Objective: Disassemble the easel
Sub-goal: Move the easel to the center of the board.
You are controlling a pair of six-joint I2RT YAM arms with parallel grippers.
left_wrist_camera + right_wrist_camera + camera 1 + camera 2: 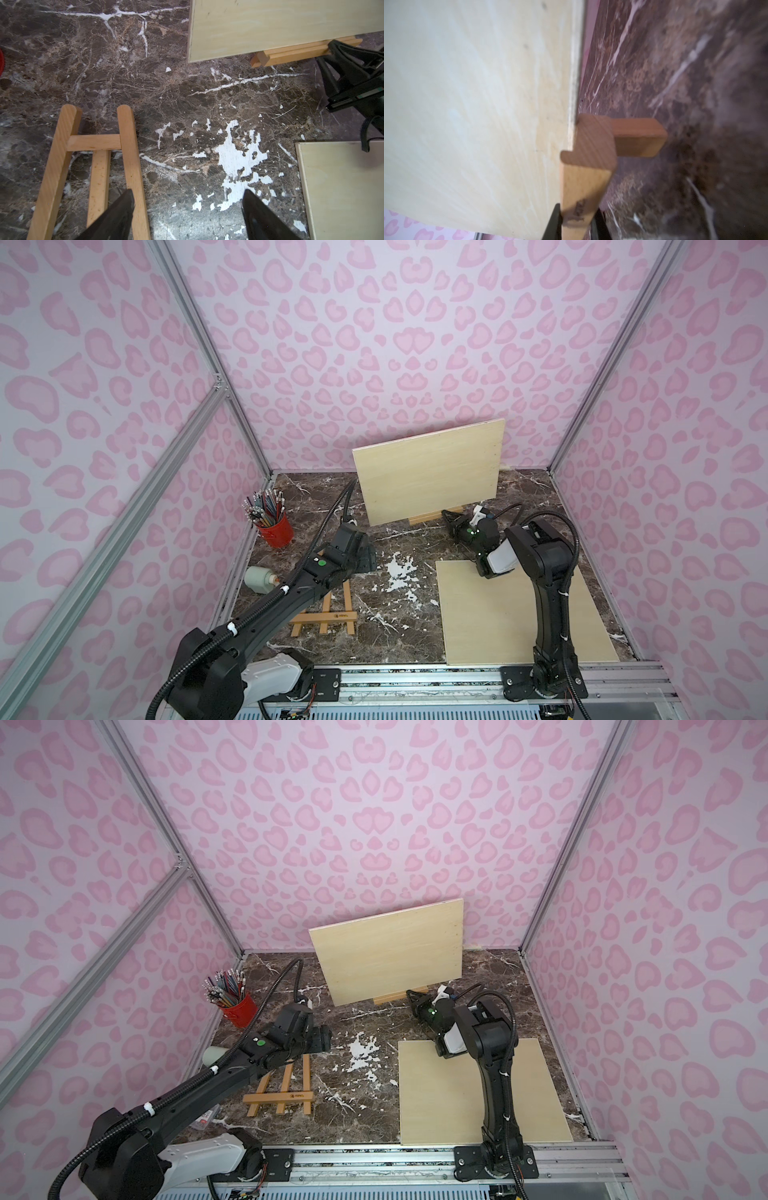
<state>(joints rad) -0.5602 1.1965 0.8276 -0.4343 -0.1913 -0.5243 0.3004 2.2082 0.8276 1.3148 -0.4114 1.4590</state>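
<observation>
Next, my right gripper pulls the ledge point(432, 517) back toward the white-patched tabletop, which lies back from the gripper, and releases it, because that part of the tabletop is bare.
At the back a wooden easel stands with a pale plywood board point(430, 470) point(390, 952) leaning on its ledge point(432, 517) point(291, 54) point(583, 185). My right gripper point(449, 516) point(412, 994) point(576, 209) is shut on the right end of that ledge, one black finger on each side. A second easel point(328, 614) point(286, 1094) point(128, 145) lies flat at the front left. My left gripper point(368, 558) point(324, 1038) point(188, 193) hovers open over the bare table beside that easel's top end, holding nothing.
A second plywood board point(498, 614) point(449, 1094) point(342, 187) lies flat at the front right under the right arm. A red cup of pencils point(274, 529) point(239, 1011) and a grey-green bottle point(257, 578) lie by the left wall.
</observation>
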